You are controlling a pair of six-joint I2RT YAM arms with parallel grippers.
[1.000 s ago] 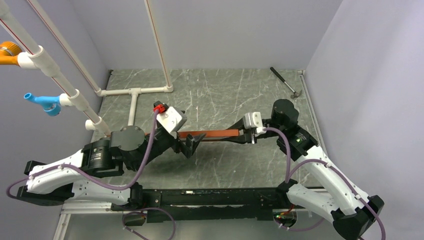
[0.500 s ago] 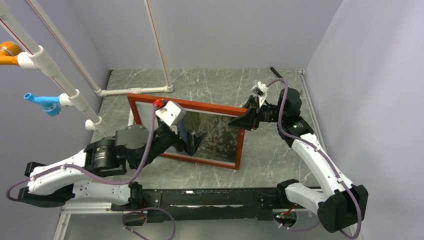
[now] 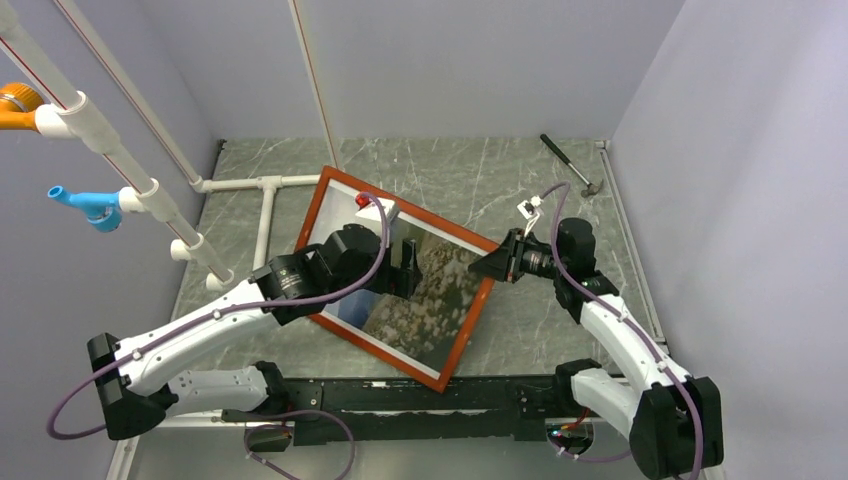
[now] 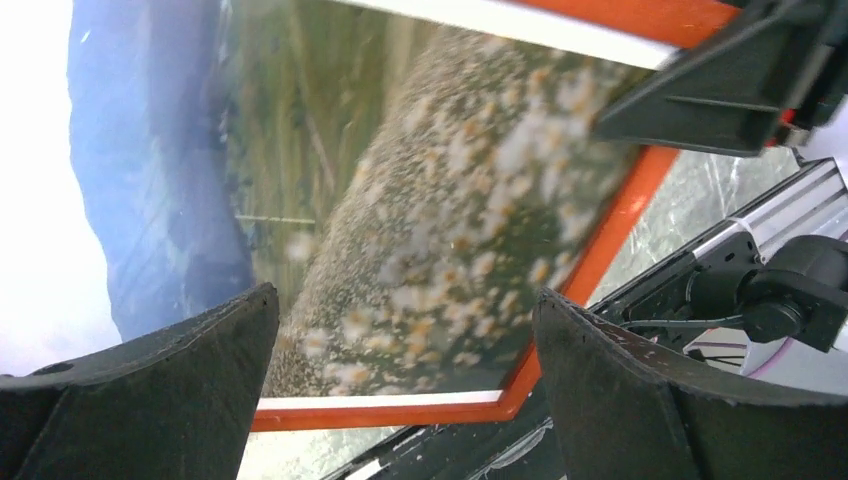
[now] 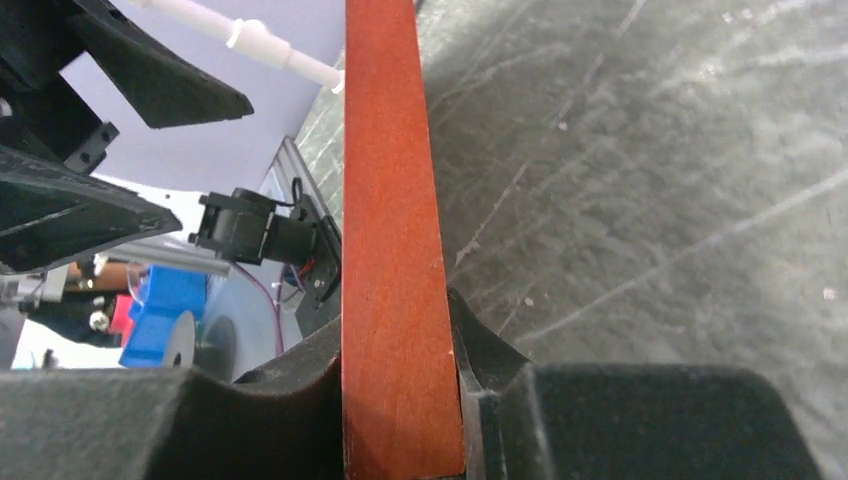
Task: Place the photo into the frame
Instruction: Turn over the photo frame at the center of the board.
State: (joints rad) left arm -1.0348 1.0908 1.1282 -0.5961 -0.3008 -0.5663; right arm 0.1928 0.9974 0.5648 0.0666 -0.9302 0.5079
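My right gripper should next lower the corner of the frame that it holds toward the table, then open, because the photo is already inside the frame.
The reddish-brown frame is at the middle of the table, turned diagonally, with the photo inside it, its meadow and mountains facing up. My right gripper is shut on the frame's right corner. In the right wrist view the rail is clamped edge-on between the fingers of that gripper. My left gripper hovers over the photo, open and empty. In the left wrist view the gripper has its jaws wide apart above the print and the rail.
A hammer lies at the back right. White pipes run along the left and back, with a blue fitting and an orange one. Walls close three sides. The arm base rail runs along the near edge.
The frame went from edge-on between both grippers to face up, and has turned diagonally. The left gripper now hovers open over the photo. The right gripper kept its hold and moved lower.
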